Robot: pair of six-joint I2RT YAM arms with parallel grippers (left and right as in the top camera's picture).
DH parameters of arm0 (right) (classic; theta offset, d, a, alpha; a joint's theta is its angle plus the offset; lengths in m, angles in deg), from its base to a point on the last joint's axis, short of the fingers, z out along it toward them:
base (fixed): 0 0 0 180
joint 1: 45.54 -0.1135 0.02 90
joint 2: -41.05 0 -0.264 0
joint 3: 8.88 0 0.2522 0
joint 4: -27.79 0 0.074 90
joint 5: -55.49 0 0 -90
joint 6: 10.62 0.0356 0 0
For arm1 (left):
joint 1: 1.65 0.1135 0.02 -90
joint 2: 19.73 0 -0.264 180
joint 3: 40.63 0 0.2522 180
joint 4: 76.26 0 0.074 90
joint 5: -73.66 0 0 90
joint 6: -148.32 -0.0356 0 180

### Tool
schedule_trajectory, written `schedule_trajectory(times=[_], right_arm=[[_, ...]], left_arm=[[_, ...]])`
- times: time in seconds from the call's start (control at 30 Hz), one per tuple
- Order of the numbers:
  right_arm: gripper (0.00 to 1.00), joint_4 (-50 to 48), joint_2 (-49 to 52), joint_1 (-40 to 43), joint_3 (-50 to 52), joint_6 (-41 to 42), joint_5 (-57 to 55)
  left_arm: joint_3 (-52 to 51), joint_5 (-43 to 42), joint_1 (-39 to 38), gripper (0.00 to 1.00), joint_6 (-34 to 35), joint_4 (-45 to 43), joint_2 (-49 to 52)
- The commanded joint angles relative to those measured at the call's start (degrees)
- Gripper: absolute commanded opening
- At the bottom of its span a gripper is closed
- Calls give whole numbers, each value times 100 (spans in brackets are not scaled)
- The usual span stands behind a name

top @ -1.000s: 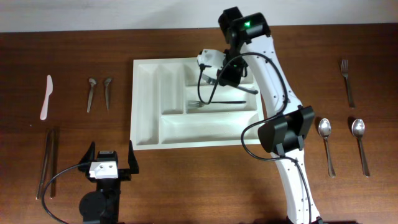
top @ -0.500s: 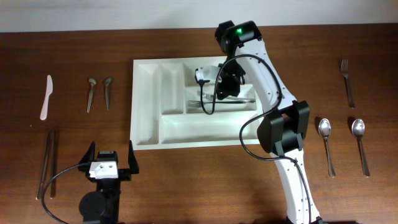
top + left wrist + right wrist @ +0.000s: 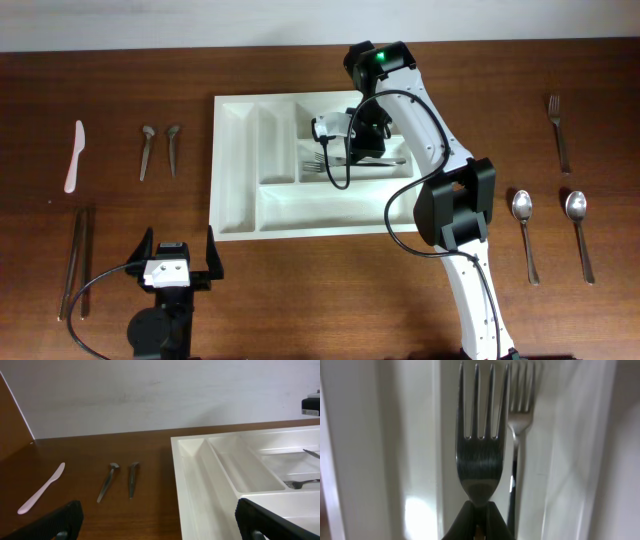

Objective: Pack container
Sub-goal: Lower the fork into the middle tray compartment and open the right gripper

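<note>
My right gripper moves down toward the bare part of the container beside the second fork (image 3: 450,467) next and releases the metal fork (image 3: 479,455) there. That part lies just below my gripper.
The container (image 3: 222,180) is a large white cutlery tray at the table's middle; it also shows in the left wrist view (image 3: 197,485) and the right wrist view (image 3: 415,435). My right gripper (image 3: 352,150) is shut on a metal fork (image 3: 479,455) and holds it low over a long horizontal compartment. A second fork (image 3: 388,162) lies in that compartment, right beside the held one (image 3: 521,410). My left gripper (image 3: 178,252) is open and empty in front of the tray's near left corner (image 3: 160,530).
Left of the tray lie a white plastic knife (image 3: 74,155), two small metal utensils (image 3: 147,150) (image 3: 172,148) and a pair of chopsticks (image 3: 76,260). Right of the tray lie a fork (image 3: 559,130) and two spoons (image 3: 524,230) (image 3: 579,230).
My right gripper has moved to the front and down with the fork, from the tray's back right to above the fork lying in the compartment. The left arm has not moved.
</note>
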Motion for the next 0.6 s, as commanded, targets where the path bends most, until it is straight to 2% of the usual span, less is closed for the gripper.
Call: schedule_trajectory(times=[0.0, 0.57], right_arm=[[5, -52, -144, -4, 92, -101, 157], [5, -273, -142, -4, 496, -98, 201]], left_arm=[[-28, -4, 37, 99, 55, 20, -26], [-28, -4, 37, 99, 55, 20, -26]])
